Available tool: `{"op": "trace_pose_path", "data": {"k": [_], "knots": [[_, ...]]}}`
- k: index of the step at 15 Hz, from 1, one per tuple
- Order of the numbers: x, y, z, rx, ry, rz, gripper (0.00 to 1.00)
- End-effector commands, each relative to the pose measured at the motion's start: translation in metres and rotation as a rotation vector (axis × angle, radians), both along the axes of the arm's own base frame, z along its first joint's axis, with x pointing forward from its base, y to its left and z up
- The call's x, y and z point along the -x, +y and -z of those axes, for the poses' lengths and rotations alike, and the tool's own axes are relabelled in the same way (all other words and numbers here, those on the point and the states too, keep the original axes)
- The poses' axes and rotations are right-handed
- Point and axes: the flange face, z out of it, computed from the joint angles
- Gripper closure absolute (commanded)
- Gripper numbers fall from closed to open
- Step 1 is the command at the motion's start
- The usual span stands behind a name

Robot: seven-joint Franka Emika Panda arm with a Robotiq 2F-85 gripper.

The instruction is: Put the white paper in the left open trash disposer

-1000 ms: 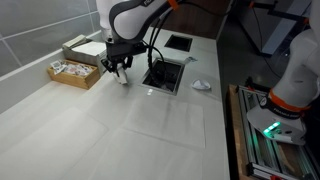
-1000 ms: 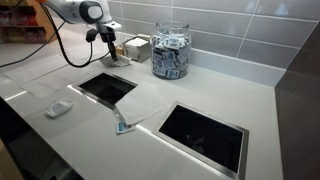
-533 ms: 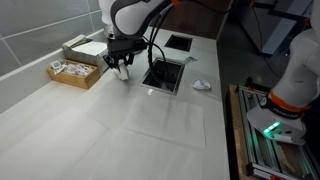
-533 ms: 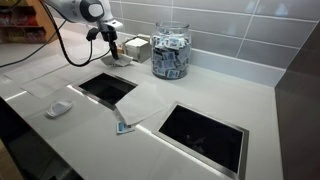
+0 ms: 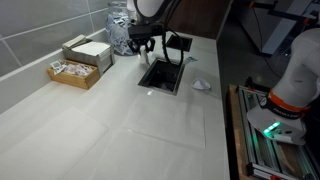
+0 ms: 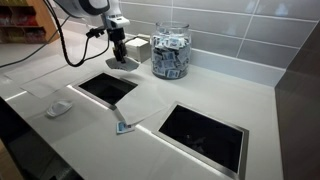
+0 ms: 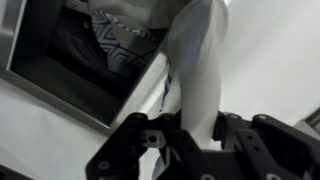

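The paper hangs outside the disposer's rim, so next I will bring my gripper back over the disposer's dark inside, below it toward my base, and release the paper.
My gripper (image 5: 143, 42) is shut on the white paper (image 6: 126, 65), a round white piece that hangs from the fingers just above the counter. In the wrist view the paper (image 7: 200, 60) stands edge-on between the fingers (image 7: 195, 122). The left open trash disposer (image 5: 176, 74), a cutout with a shiny silver rim and a dark inside, lies just in front of the gripper; it also shows in the other exterior view (image 6: 84, 81) and in the wrist view (image 7: 12, 40), up on the left, beside the paper.
A glass jar of packets (image 6: 170, 50) stands next to the gripper by the wall. A wooden box of packets and a napkin holder sit along the wall. A crumpled white scrap (image 5: 200, 85) lies beside the silver cutout. Another silver-rimmed cutout (image 5: 178, 43) lies further along the counter. A small packet (image 6: 122, 127) lies between the cutouts.
My gripper has moved with the paper away from the wooden box and the napkin holder, toward the jar and the far end of the silver cutout.
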Motion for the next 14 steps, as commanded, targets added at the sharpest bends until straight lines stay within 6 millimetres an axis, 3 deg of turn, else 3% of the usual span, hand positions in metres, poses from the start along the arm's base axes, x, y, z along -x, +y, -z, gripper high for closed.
{"op": "trace_pose_path", "data": {"k": [1, 5, 6, 7, 14], "knots": [[0.044, -0.009, 0.008, -0.022, 0.123, 0.087, 0.97], [0.076, -0.014, 0.016, -0.030, 0.192, 0.150, 0.97], [0.080, -0.015, 0.017, -0.040, 0.195, 0.168, 0.65], [0.085, -0.016, 0.018, -0.050, 0.194, 0.181, 0.64], [0.094, -0.014, 0.007, -0.098, 0.192, 0.202, 0.13]]}}
